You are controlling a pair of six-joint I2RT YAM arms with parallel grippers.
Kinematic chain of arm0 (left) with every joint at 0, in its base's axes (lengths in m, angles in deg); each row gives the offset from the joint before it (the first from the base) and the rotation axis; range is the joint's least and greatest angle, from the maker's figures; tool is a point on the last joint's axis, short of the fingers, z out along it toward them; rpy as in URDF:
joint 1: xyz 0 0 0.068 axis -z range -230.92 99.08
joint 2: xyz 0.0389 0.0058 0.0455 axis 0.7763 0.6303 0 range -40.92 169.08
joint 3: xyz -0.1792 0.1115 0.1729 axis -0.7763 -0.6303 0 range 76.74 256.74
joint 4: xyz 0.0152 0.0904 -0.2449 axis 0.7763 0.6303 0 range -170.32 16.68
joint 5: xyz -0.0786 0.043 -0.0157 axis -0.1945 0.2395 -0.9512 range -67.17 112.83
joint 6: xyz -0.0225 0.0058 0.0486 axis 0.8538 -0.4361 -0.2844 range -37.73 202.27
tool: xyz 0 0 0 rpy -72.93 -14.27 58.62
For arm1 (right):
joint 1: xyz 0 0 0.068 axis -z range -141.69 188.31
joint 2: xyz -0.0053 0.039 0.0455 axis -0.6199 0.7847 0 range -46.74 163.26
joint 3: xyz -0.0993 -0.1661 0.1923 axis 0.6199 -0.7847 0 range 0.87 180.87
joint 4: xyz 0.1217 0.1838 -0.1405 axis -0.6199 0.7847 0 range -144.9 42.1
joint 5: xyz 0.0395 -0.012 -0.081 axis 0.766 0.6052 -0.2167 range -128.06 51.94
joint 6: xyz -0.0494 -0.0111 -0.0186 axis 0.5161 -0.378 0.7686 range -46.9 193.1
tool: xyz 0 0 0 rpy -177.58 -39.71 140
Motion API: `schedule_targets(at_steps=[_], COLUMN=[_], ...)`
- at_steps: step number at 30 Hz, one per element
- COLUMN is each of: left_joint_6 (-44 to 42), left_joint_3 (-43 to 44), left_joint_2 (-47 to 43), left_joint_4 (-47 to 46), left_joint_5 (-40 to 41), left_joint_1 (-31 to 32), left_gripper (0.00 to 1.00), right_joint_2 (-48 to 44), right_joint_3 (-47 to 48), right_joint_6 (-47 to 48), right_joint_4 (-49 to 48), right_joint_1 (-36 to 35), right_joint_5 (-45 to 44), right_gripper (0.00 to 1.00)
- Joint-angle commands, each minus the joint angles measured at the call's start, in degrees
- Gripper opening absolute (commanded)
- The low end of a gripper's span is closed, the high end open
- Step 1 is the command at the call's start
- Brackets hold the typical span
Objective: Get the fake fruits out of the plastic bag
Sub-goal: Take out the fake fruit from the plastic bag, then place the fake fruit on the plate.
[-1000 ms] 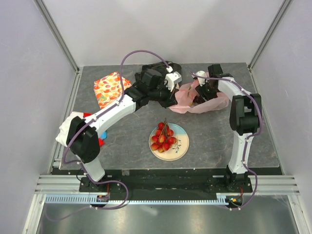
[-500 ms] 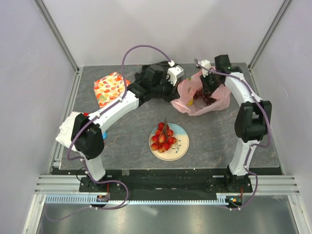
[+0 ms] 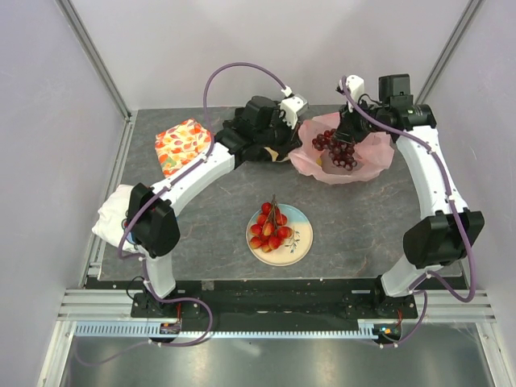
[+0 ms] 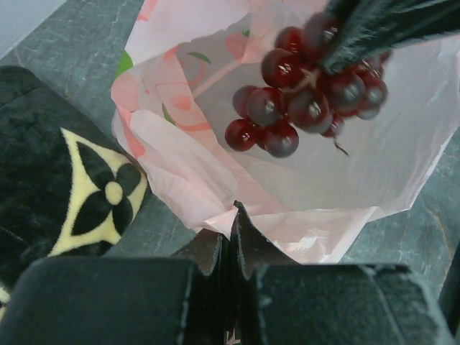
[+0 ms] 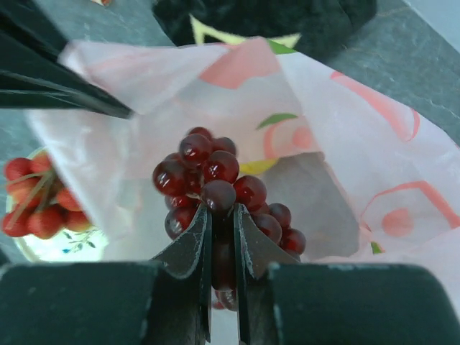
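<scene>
My right gripper should next swing the grapes back over the plate's near edge, go down and let go of them, because that edge is bare and lies back from and below my gripper.
The pink plastic bag lies open at the back right. My left gripper is shut on the bag's near rim and holds it up. My right gripper is shut on the dark purple grape bunch and holds it above the bag's mouth. The grapes hang from my right fingertips and also show in the left wrist view. A sliver of yellow fruit shows inside the bag. The red fruit cluster lies on the plate.
A black patterned cloth lies beside the bag, under my left arm. An orange leaf-print cloth sits at the back left. A white cloth lies at the left edge. Enclosure walls stand on three sides.
My right gripper has risen out of the bag with the grape bunch in it. My left gripper has lifted the bag's rim and moved back, opening the bag wider.
</scene>
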Motion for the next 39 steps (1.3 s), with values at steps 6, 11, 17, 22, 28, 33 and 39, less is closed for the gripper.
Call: schedule_targets(at_steps=[6,11,17,22,28,33,39], left_joint_6=[0.41,-1.25,-5.03,-10.39,-10.49,-9.34,-8.91], left_joint_3=[5.55,9.06,8.72,1.69,-3.68,-6.31,-8.86], left_joint_2=[1.84,-3.78,-13.27,-22.93,-29.27,-34.99,-38.77], left_joint_4=[-1.5,2.53,8.78,11.76,13.52,13.7,13.7], left_joint_5=[1.13,-1.6,-0.2,2.17,0.33,-1.86,-2.83], left_joint_1=[-2.78,-3.93,-6.66,-7.19,-7.89,-9.82,-14.39], left_gripper=[0.57,0.82,0.84,0.85,0.84,0.83,0.82], right_joint_2=[-6.75,-13.16,-18.0,-19.86,-20.74,-19.42,-20.91], right_joint_3=[12.68,11.18,8.64,4.08,-8.23,-15.08,-22.03], right_joint_6=[-0.51,5.31,10.14,13.22,15.69,17.35,24.11], right_joint_4=[2.37,4.94,8.71,11.96,10.57,10.64,15.48], right_joint_1=[-1.77,-7.92,-14.51,-21.36,-34.19,-41.76,-43.17], right_joint_5=[10.56,8.46,8.1,6.87,-1.89,-7.1,-11.5], right_gripper=[0.01,0.01,0.0,0.0,0.0,0.0,0.0])
